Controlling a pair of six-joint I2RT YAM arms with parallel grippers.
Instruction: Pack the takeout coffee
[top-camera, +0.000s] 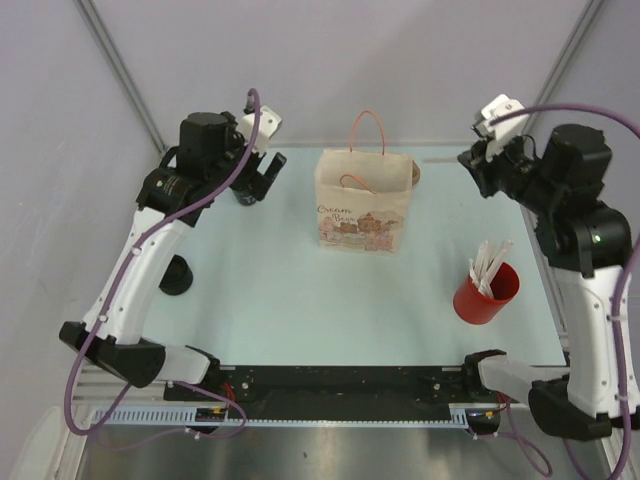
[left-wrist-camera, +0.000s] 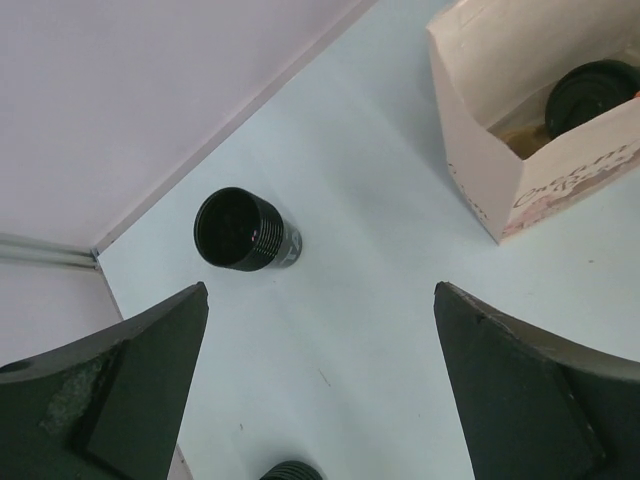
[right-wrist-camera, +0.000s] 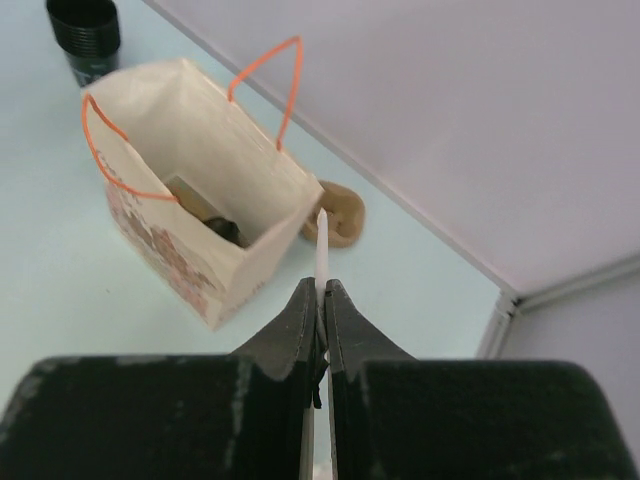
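Note:
I will move my right gripper to the left in the top view, over the bag's opening (top-camera: 364, 170) (right-wrist-camera: 203, 160), and free the stick inside next.
A printed paper bag (top-camera: 365, 205) with orange handles stands open at the back middle of the table. Inside it sits a cup with a black lid (left-wrist-camera: 590, 95), also glimpsed as the dark lid (right-wrist-camera: 225, 230) in the right wrist view. My left gripper (left-wrist-camera: 320, 290) hangs open and empty to the left of the bag, above a black cup (left-wrist-camera: 240, 232) standing on the table. My right gripper (right-wrist-camera: 322, 285) is shut on a thin white stick (right-wrist-camera: 322, 245), up in the air to the right of the bag (right-wrist-camera: 200, 200).
A red cup (top-camera: 487, 292) holding several white sticks (top-camera: 490, 265) stands at the right. A black round item (top-camera: 176, 275) sits at the left. A brown round object (right-wrist-camera: 340, 212) lies behind the bag's right corner. Walls close off the back.

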